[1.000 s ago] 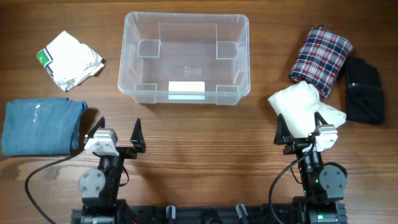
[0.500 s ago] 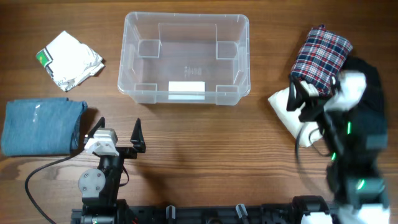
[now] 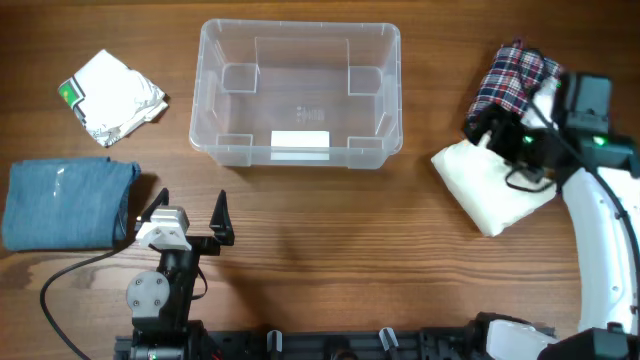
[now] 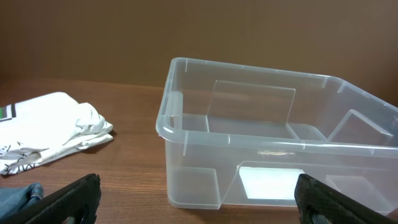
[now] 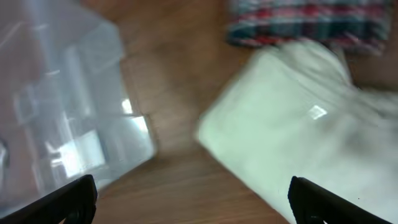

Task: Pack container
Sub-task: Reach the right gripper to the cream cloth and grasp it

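Observation:
Next I should bring my right gripper back and down onto the white cloth's near edge [image 3: 523,208], which lies below and back from it, clear of the plaid cloth [image 3: 510,75].
The clear container [image 3: 300,24] stands empty at the back middle of the table, its white label on the near long side. It also shows in the left wrist view [image 4: 249,65] and, blurred, in the right wrist view [image 5: 62,124]. My left gripper [image 3: 190,208] is open and empty near the front edge, facing the container [image 4: 196,202]. My right gripper [image 3: 505,135] is open and empty [image 5: 193,199], raised over the far edge of a folded white cloth [image 3: 490,185], next to a plaid cloth [image 3: 510,75].
A folded blue denim piece [image 3: 65,205] lies at front left. A crumpled white shirt with a green tag [image 3: 115,95] lies at back left and shows in the left wrist view [image 4: 50,130]. The right wrist view shows the white cloth [image 5: 292,130] and the plaid cloth [image 5: 305,22].
My right arm has risen from its rest spot at the front and swung back over the white cloth towards the plaid cloth. The left arm has not moved.

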`<state>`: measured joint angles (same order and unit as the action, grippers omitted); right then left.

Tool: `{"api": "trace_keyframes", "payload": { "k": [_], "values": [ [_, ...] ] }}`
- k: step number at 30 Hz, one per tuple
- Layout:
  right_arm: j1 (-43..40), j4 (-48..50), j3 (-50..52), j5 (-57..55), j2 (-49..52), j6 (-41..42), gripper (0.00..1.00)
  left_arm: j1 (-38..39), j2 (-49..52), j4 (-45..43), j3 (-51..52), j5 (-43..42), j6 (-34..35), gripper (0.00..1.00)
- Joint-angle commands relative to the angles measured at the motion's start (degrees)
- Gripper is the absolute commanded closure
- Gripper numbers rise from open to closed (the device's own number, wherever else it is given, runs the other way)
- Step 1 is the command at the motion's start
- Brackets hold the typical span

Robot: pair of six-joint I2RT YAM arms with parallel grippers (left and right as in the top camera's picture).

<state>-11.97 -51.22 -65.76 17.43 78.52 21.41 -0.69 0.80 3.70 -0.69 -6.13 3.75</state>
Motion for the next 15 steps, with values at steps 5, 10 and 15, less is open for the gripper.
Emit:
{"api": "trace_keyframes", "payload": {
  "k": [5, 10, 15],
  "values": [
    [-23.61, -9.29, 7.5, 3.61, -11.39, -2.16, 0.0, 0.33, -0.42, 0.13, 0.35, -0.68, 0.13, 0.0],
    [-33.66, -5.16, 17.46, 3.85, -14.1, -4.0, 0.0, 0.33, -0.42, 0.13, 0.35, -0.68, 0.13, 0.0],
    [-34.6, 10.4, 28.63, 10.49, -10.21, -2.75, 0.0, 0.33, -0.42, 0.13, 0.35, -0.68, 0.13, 0.0]
  ]
}}
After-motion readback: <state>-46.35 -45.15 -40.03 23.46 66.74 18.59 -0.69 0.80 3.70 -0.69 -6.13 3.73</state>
